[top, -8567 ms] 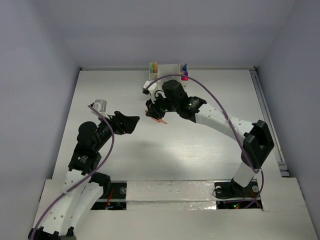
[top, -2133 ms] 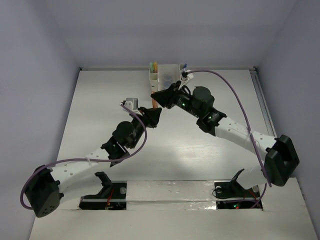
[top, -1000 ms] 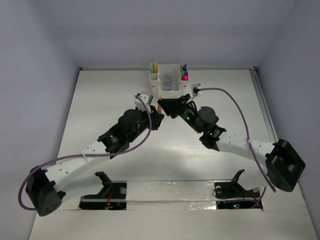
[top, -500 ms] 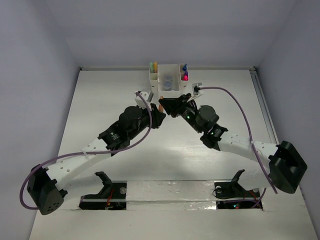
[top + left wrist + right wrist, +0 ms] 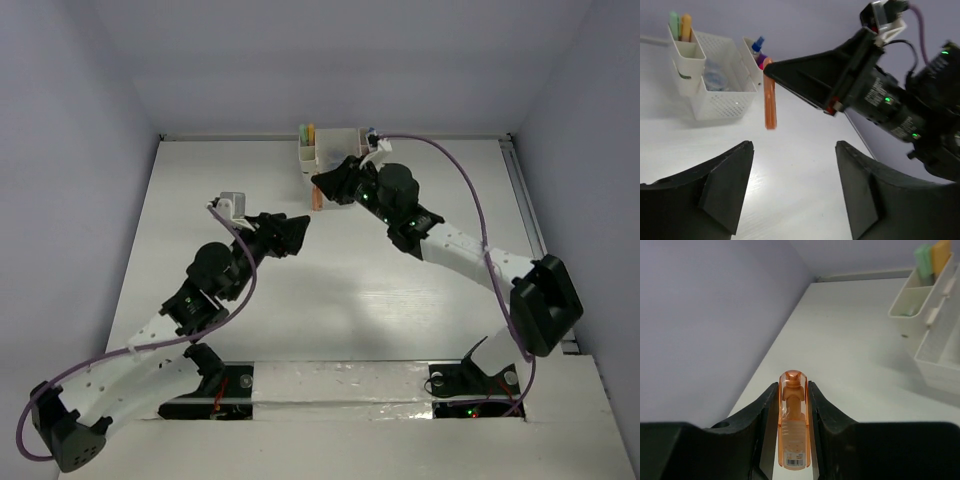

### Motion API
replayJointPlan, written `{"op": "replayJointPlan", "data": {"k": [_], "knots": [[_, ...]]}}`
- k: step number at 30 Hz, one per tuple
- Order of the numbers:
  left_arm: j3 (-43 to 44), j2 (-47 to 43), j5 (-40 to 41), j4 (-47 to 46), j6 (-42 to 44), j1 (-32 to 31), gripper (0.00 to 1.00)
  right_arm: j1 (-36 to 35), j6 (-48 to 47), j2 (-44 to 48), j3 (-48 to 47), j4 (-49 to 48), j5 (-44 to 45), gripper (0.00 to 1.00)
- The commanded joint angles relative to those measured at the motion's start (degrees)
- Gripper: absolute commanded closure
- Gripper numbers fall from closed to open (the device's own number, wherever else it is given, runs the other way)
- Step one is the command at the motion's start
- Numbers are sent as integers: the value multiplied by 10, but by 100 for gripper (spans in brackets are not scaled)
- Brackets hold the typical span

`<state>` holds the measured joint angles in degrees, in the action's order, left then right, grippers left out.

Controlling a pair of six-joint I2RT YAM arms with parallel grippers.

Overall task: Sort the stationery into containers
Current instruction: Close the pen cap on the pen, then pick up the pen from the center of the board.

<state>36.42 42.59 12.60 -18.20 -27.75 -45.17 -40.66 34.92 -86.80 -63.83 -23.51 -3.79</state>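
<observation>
My right gripper moves outward next, turning toward the back wall, then brings the peach marker (image 5: 317,196) over the near slot of the organizer's narrow section holding markers.
My right gripper (image 5: 322,186) is shut on a peach marker (image 5: 317,196) and holds it upright in the air just in front of the white organizer (image 5: 327,150). The right wrist view shows the marker (image 5: 794,426) clamped between both fingers (image 5: 768,410). The left wrist view shows it (image 5: 770,101) hanging from the right gripper (image 5: 771,70). My left gripper (image 5: 296,228) is open and empty, lower left of the marker (image 5: 794,146). The organizer (image 5: 724,105) holds a mint green marker (image 5: 674,24), an orange marker (image 5: 686,25), round tubs (image 5: 715,80), a blue-capped bottle (image 5: 758,44) and a pink marker (image 5: 761,60).
The organizer (image 5: 940,365) stands against the back wall, partly hidden by the right arm in the top view. Grey walls close in the white table (image 5: 400,300) on three sides. A rail (image 5: 530,230) runs along the right edge.
My left gripper has pulled back to the lower left, away from the marker, and stands open. My right gripper has carried the marker a little further back, toward the organizer.
</observation>
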Motion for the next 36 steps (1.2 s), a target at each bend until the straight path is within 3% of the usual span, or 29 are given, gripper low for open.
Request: {"op": "replayJointPlan", "data": {"k": [1,7,8,12,16,21,24,27,36], "knots": [[-17,-44,31,-7,-2,3,33,22,12,-30,-72,-3,-21,100],[-14,-121,8,109,-12,3,10,38,-30,-137,-181,-8,12,100],[-2,-131,0,123,-9,3,2,38,-41,-153,-196,-11,27,100],[57,-160,-16,218,25,3,1,44,-104,-243,-276,-43,66,100],[107,-168,26,298,69,3,1,49,-164,-346,-364,-66,94,100],[95,-179,106,308,111,3,1,61,-214,-419,-472,-63,119,100],[75,-187,107,294,122,13,1,66,-259,-451,-513,-59,128,100],[69,-193,103,295,125,18,1,67,-283,-468,-529,-58,124,100],[59,-196,6,272,132,112,1,67,-305,-477,-495,-82,120,100]]}}
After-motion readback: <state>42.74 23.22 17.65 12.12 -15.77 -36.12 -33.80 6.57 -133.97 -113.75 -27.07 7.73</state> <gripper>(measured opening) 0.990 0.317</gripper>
